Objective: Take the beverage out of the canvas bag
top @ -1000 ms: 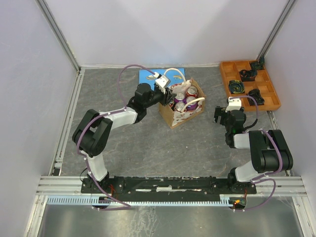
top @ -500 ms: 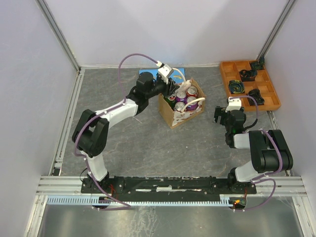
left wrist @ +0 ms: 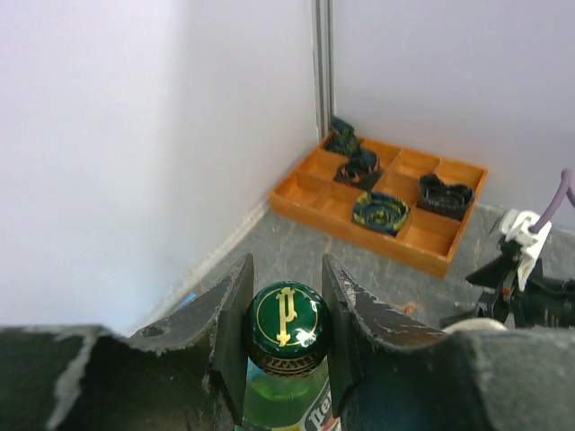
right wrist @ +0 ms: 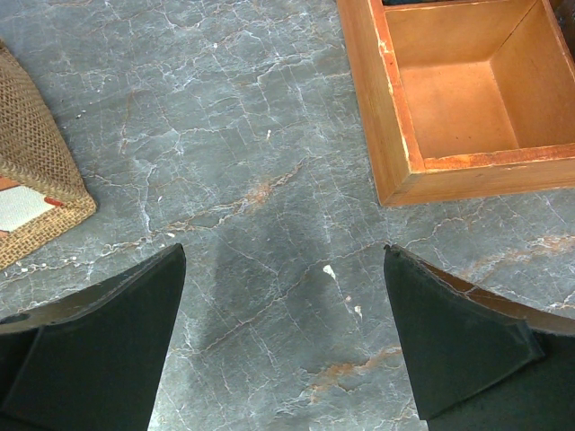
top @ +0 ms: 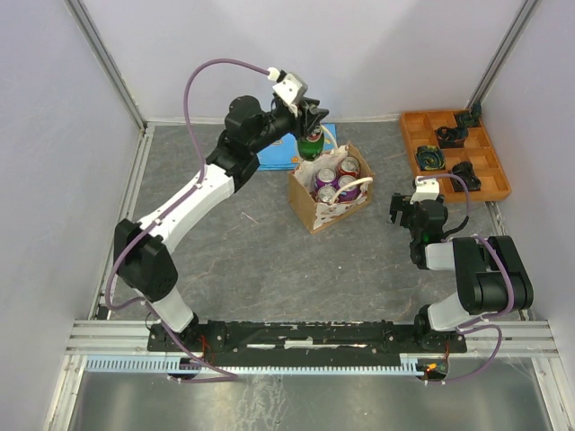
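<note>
I will next swing my left gripper off the bag [top: 316,208] and down to let go of the bottle on the bare tabletop. The bare tabletop is below my left gripper and to its left in the top view.
The canvas bag [top: 316,208] stands at the table's middle, tan with white rope handles, several cans [top: 336,177] inside. My left gripper [top: 312,122] is shut on the neck of a green glass bottle [top: 311,144] and holds it lifted above the bag's far left corner. In the left wrist view the jaws clamp the green cap [left wrist: 287,323] with a gold mark. My right gripper [right wrist: 286,269] is open and empty, low over the table right of the bag; the bag's corner [right wrist: 36,171] shows in its view.
An orange compartment tray [top: 490,162] with dark objects sits at the back right; it also shows in the left wrist view [left wrist: 323,206] and the right wrist view [right wrist: 395,171]. A flat blue book [top: 274,154] lies behind the bag. White walls enclose the table.
My left arm has risen and drawn the green bottle up out of the bag. The right arm has not moved.
</note>
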`<state>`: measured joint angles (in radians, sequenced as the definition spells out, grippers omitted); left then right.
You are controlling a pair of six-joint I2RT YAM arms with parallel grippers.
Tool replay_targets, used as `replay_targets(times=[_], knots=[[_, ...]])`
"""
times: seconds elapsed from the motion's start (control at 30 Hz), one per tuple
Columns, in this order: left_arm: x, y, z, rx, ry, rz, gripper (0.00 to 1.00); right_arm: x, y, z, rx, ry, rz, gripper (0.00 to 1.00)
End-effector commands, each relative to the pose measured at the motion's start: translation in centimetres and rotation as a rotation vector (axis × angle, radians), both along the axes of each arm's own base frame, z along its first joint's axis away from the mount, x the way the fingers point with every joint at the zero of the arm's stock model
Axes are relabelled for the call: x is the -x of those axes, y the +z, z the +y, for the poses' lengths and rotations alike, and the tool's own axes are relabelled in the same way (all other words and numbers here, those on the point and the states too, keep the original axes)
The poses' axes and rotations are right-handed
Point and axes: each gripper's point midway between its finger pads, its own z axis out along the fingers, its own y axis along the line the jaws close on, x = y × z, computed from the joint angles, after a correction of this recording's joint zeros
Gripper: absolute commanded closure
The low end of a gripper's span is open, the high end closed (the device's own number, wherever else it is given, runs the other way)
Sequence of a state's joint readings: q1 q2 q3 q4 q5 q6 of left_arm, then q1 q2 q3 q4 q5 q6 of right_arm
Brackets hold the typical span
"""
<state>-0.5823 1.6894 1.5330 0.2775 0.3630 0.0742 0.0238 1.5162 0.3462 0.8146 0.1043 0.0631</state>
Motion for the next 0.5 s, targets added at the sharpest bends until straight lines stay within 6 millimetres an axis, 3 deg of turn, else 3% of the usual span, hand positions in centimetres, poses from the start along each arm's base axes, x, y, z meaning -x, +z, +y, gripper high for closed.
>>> replay_targets(times=[0.0,0.27,0.47], knots=[[4.2,14.7,3.4,0.163,0.036,-0.343,0.97,-1.2,1.9,0.0,0.001,0.006,-0.067,0.01],[5.4,17.5,5.0,0.170,0.078,-0.399,0.97,-1.3,2.0,0.1,0.001,0.006,-0.069,0.01],[6.2,17.9,7.4,0.127,0.165,-0.429,0.97,-1.3,1.9,0.0,0.001,0.007,-0.068,0.01]])
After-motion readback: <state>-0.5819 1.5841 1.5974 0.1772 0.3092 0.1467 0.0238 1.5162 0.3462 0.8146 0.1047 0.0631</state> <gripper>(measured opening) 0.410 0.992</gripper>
